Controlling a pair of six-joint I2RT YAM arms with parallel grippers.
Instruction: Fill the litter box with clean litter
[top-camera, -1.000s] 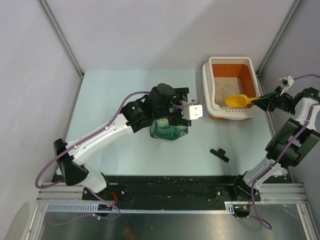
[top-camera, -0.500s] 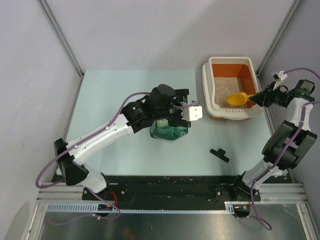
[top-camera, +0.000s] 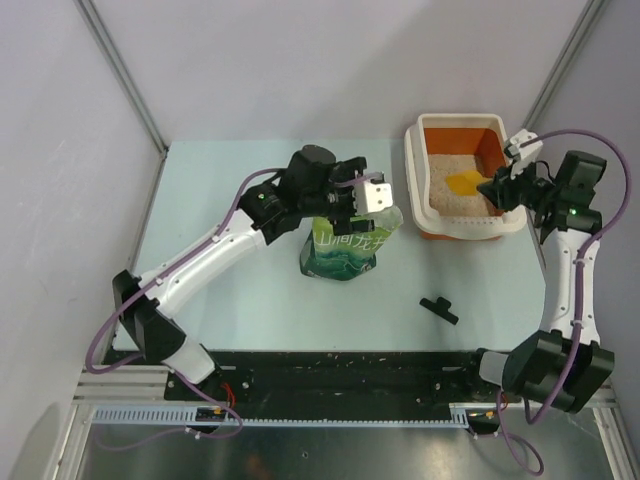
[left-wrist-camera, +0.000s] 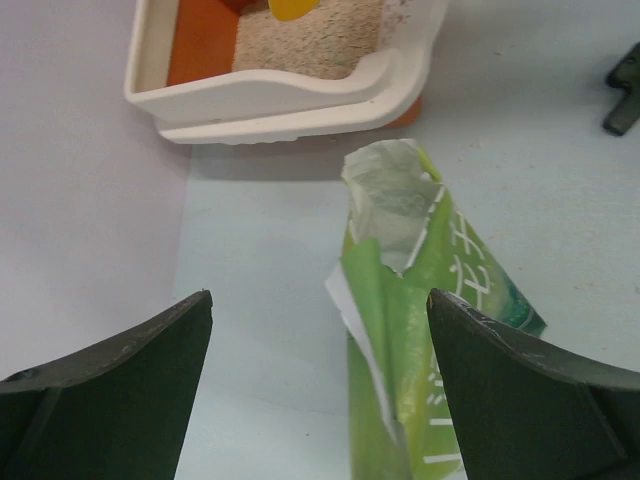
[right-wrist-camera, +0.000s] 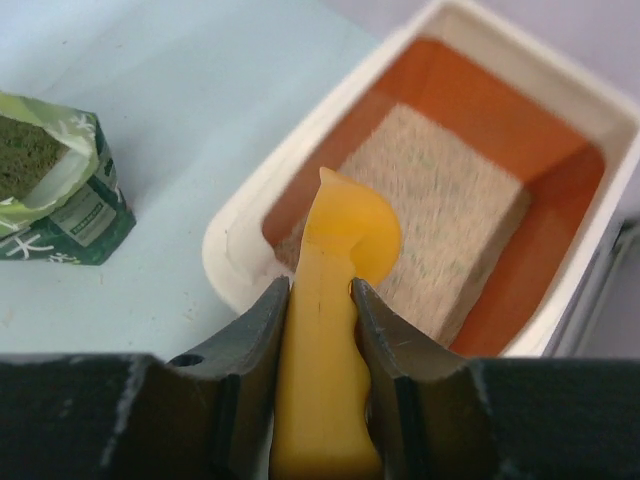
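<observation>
My right gripper draws back past the litter box's near rim next, then lowers toward the table (top-camera: 483, 297) beside the black piece, where the table is empty.
The litter box (top-camera: 414, 186) with orange walls and a white rim stands at the back right, also in the left wrist view (left-wrist-camera: 300, 100) and the right wrist view (right-wrist-camera: 238, 240). Clean litter (top-camera: 448, 170) (left-wrist-camera: 312, 40) (right-wrist-camera: 455, 195) covers part of its floor. My right gripper (top-camera: 497, 186) (right-wrist-camera: 320, 284) is shut on the handle of a yellow scoop (top-camera: 465, 183) (right-wrist-camera: 335, 300), whose bowl hangs over the litter. My left gripper (top-camera: 350, 212) (left-wrist-camera: 318, 295) is open above the torn top of the green bag (top-camera: 345, 248) (left-wrist-camera: 430, 300), apart from it.
A small black piece (top-camera: 438, 309) (left-wrist-camera: 625, 85) lies on the table in front of the box. The green bag (right-wrist-camera: 55, 180) stands upright left of the box. Grey walls and metal posts close in the table on three sides.
My right arm has raised the scoop over the litter inside the box. My left gripper has drawn back from the bag, uncovering its open top.
</observation>
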